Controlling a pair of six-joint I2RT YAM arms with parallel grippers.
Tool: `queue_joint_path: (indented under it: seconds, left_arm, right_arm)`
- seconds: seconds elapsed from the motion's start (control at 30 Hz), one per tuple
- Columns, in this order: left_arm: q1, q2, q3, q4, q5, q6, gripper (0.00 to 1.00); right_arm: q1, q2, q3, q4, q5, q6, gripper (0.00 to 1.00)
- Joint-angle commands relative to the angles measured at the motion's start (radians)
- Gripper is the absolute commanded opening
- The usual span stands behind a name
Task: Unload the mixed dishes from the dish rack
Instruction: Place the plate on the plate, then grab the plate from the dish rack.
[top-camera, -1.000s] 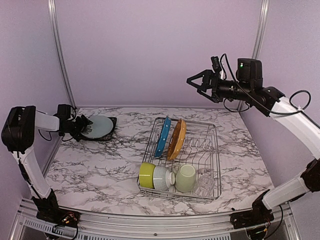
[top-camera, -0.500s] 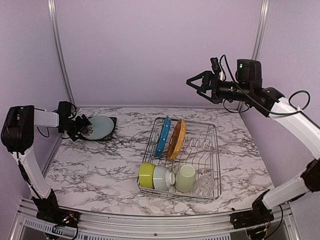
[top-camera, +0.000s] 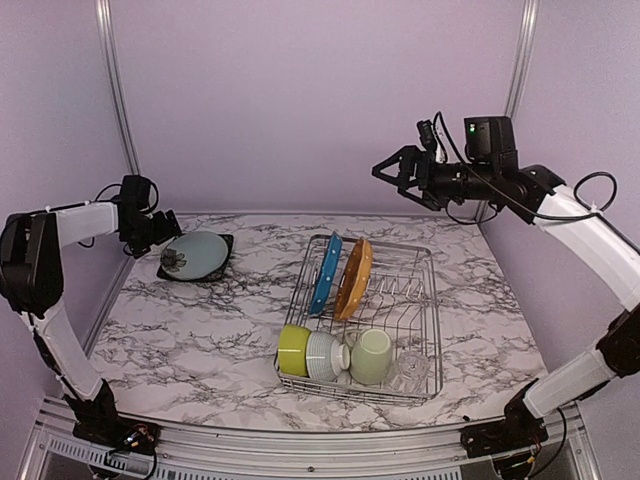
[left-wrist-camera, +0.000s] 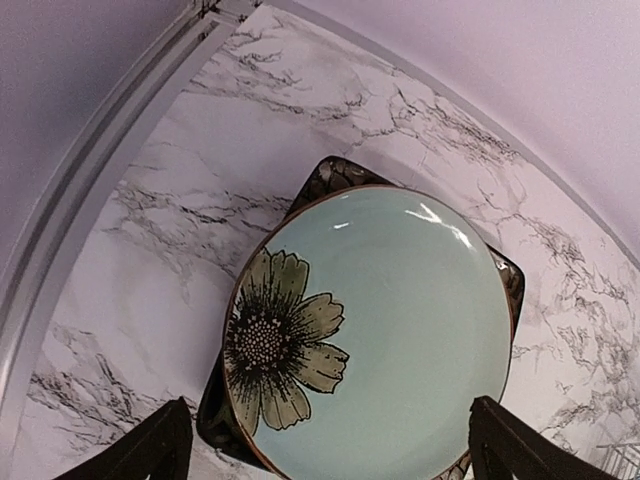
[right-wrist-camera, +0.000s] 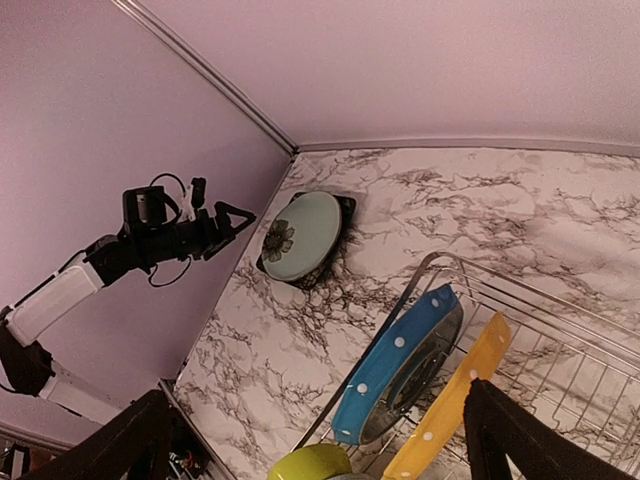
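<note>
The orange plate's far upper rim (top-camera: 361, 246) (right-wrist-camera: 484, 352) is below my right gripper, and the empty rack slots beside the plate leave room for my fingers. My right gripper will move down over it next with open fingers.
The dish rack (top-camera: 432, 300) holds an upright blue dotted plate (top-camera: 325, 272) and an orange plate (top-camera: 353, 278). Along its near side lie a lime-green bowl (top-camera: 293, 350), a white ribbed bowl (top-camera: 323, 356), a pale green mug (top-camera: 371, 356) and a clear glass (top-camera: 408, 370). At the far left a grey-green flower plate (left-wrist-camera: 400, 310) lies on a black plate (left-wrist-camera: 335, 172). My left gripper (left-wrist-camera: 330, 460) hovers open above its left edge, touching nothing. High above the rack's far end, my right gripper (right-wrist-camera: 320, 440) is open and empty, looking down on the blue plate (right-wrist-camera: 400, 370).
The left wall and its metal rail (left-wrist-camera: 90, 200) run close beside the stacked plates. The purple back wall stands behind the rack. Marble tabletop (top-camera: 200, 330) stretches between the plates and the rack.
My left gripper has opened wide and drawn up and back from the grey-green plate, which stays on the black plate. The right arm has edged slightly left.
</note>
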Motion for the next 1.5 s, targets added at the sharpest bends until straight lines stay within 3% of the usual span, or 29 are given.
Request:
queue_joint_path:
  seconds: [0.0, 0.17, 0.3, 0.47, 0.7, 1.07, 1.47]
  left_arm:
    - [-0.024, -0.098, 0.085, -0.126, -0.193, 0.097, 0.99]
    - [-0.037, -0.246, 0.075, -0.059, -0.264, 0.108, 0.99]
    - [-0.018, -0.381, 0.049, 0.014, -0.254, 0.031, 0.99]
    - [-0.018, -0.343, 0.200, -0.148, -0.219, 0.050, 0.99]
    - [-0.086, -0.417, 0.123, -0.128, -0.165, 0.081, 0.99]
    - [-0.237, -0.470, 0.041, -0.128, -0.167, 0.106, 0.99]
    - [-0.248, -0.521, 0.001, -0.098, -0.193, 0.098, 0.99]
  right_arm:
    - [0.020, 0.050, 0.133, -0.173, 0.151, -0.080, 0.98]
    - [0.024, 0.103, 0.272, -0.286, 0.333, -0.201, 0.98]
    - [-0.021, 0.077, 0.233, -0.276, 0.397, -0.167, 0.99]
    - [-0.042, 0.039, 0.175, -0.256, 0.307, -0.128, 0.98]
    - [-0.030, 0.114, 0.189, -0.355, 0.141, 0.009, 0.98]
    - [0.069, 0.165, 0.112, -0.388, 0.147, 0.198, 0.97]
    - [0.106, 0.287, 0.064, -0.371, 0.116, 0.259, 0.87]
